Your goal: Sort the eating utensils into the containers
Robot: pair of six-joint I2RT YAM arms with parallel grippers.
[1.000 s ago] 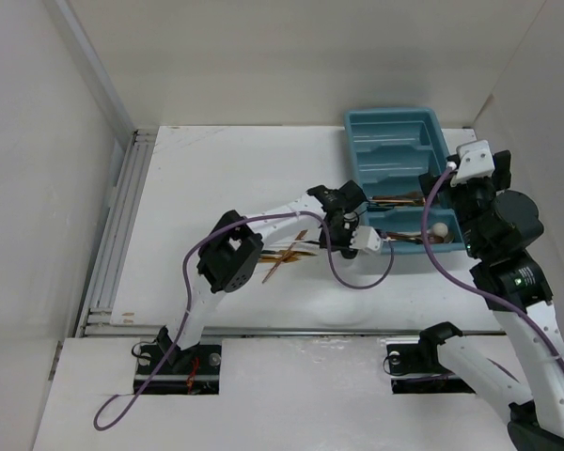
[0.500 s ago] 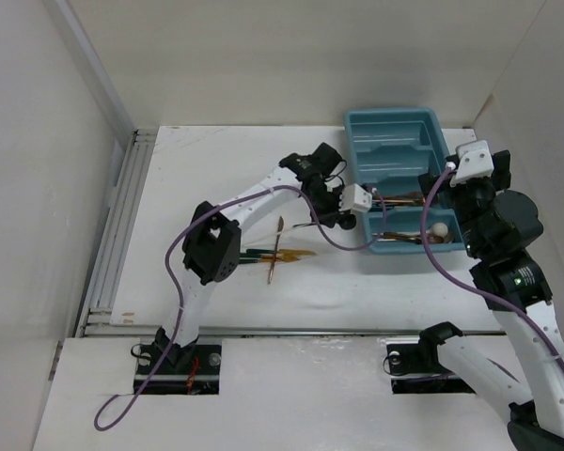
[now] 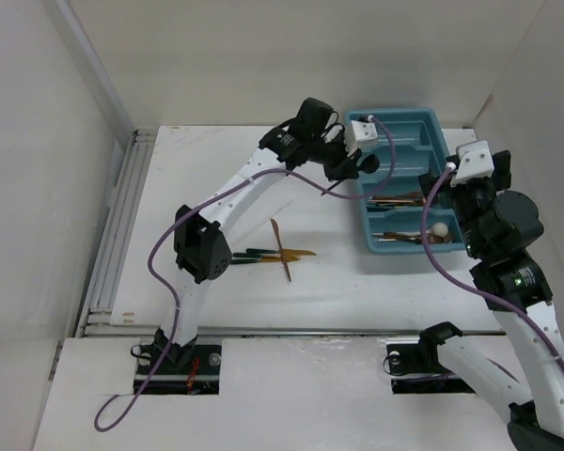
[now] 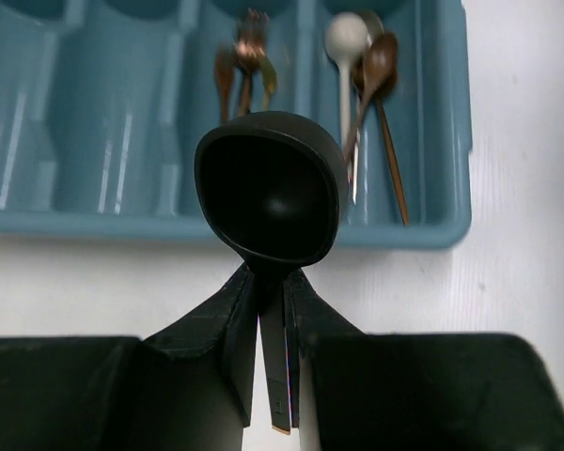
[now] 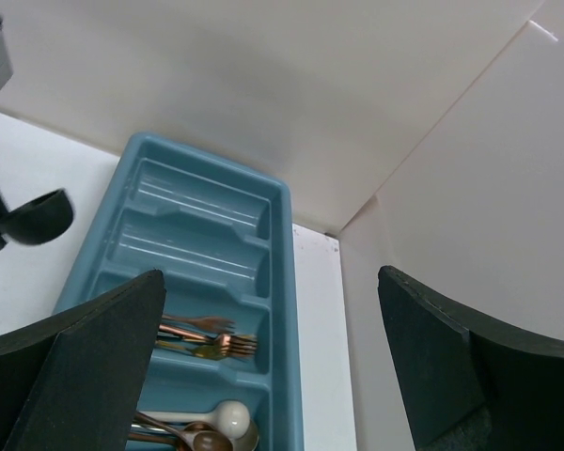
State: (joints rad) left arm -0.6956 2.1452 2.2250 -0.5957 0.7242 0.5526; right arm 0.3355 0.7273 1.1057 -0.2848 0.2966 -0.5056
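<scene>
I should move my left gripper back and down over the copper spoons and release the black one, since they're below, to the right in the top view.
My left gripper [image 3: 350, 162] is shut on the handle of a black round-headed spoon [image 4: 271, 193] and holds it above the table, just outside the long left side of the teal tray [image 3: 406, 120]. In the left wrist view the gripper [image 4: 274, 310] pinches the spoon's flat handle, bowl toward the tray [image 4: 94, 225]. The tray holds copper and gold forks [image 3: 395, 199] in one compartment and copper spoons with a cream-white spoon [image 3: 438, 230] in the nearest one. My right gripper [image 5: 271, 277] is open and empty above the tray's right end. The black spoon also shows in the right wrist view [image 5: 33, 218].
Several green-handled, gold and copper utensils [image 3: 274, 252] lie crossed on the table left of the tray. The tray's two far compartments [image 5: 202, 211] hold nothing. White walls stand close behind and to the right of the tray [image 5: 451, 141].
My left arm has swung from the tray's near-left corner away toward its far-left side, carrying the black spoon. The utensils on the table are uncovered. The right arm has not moved.
</scene>
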